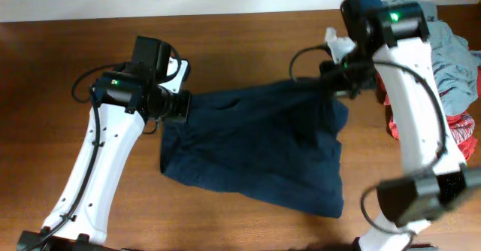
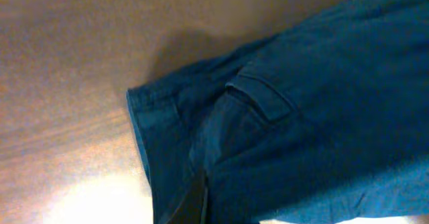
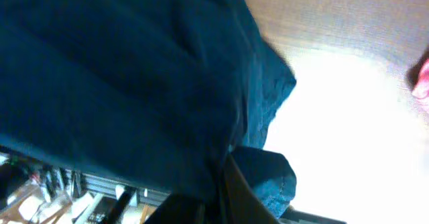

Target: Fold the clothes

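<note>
The waistband corner goes back toward my base and over the spread shorts toward their near side (image 1: pixel 174 167) next, carried by my left gripper. The far side of the shorts folds over before I release the corner.
A dark blue pair of shorts (image 1: pixel 255 149) lies spread on the brown table (image 1: pixel 75 48). My left gripper (image 1: pixel 183 107) is at its upper left corner, shut on the waistband; in the left wrist view the shorts (image 2: pixel 301 117) show a pocket flap, with a dark finger (image 2: pixel 194 200) pressed into the cloth. My right gripper (image 1: pixel 331 82) is shut on the upper right corner and holds it lifted. In the right wrist view the cloth (image 3: pixel 134 70) drapes over the fingers (image 3: pixel 228 190).
A pile of other clothes, grey-blue (image 1: pixel 455 55) and red-patterned (image 1: pixel 458 127), sits at the table's right edge behind the right arm. A red bit also shows in the right wrist view (image 3: pixel 422 83). The table's back edge runs along the top.
</note>
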Available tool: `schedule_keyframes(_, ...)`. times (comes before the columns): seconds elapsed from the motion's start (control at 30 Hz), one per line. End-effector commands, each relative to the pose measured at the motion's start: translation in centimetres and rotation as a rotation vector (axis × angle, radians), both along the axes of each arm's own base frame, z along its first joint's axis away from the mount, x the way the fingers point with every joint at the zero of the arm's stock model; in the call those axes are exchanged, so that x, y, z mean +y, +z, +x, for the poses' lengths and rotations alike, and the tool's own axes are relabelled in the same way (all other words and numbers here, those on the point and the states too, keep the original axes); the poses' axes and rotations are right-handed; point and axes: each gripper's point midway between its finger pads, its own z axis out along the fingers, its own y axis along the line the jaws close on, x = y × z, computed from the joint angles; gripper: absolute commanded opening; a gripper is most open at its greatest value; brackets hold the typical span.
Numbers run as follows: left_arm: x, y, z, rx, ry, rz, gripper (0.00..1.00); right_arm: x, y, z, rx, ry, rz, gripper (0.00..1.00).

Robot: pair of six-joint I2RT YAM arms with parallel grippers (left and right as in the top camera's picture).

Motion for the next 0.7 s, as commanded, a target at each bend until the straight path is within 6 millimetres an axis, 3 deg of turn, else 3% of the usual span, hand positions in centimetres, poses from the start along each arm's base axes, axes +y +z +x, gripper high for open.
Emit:
schedule_keyframes(0.0, 1.1, 0.6, -0.4, 0.003, 0.044, 0.016, 0.00, -1.6, -0.6, -2.1, 0.019, -0.040, -0.066, 0.04)
schedule_keyframes(0.43, 1.9, -0.8, -5.0, 0.213, 0.143, 0.028, 0.01, -1.0, -8.0, -8.9, 0.255, -0.045, -0.015, 0.04)
schedule_keyframes(0.67, 1.8, -0.9, -4.7, 0.200, 0.143, 0.024, 0.01, -0.1, -8.7, -7.4, 0.185, -0.024, 0.037, 0.04)
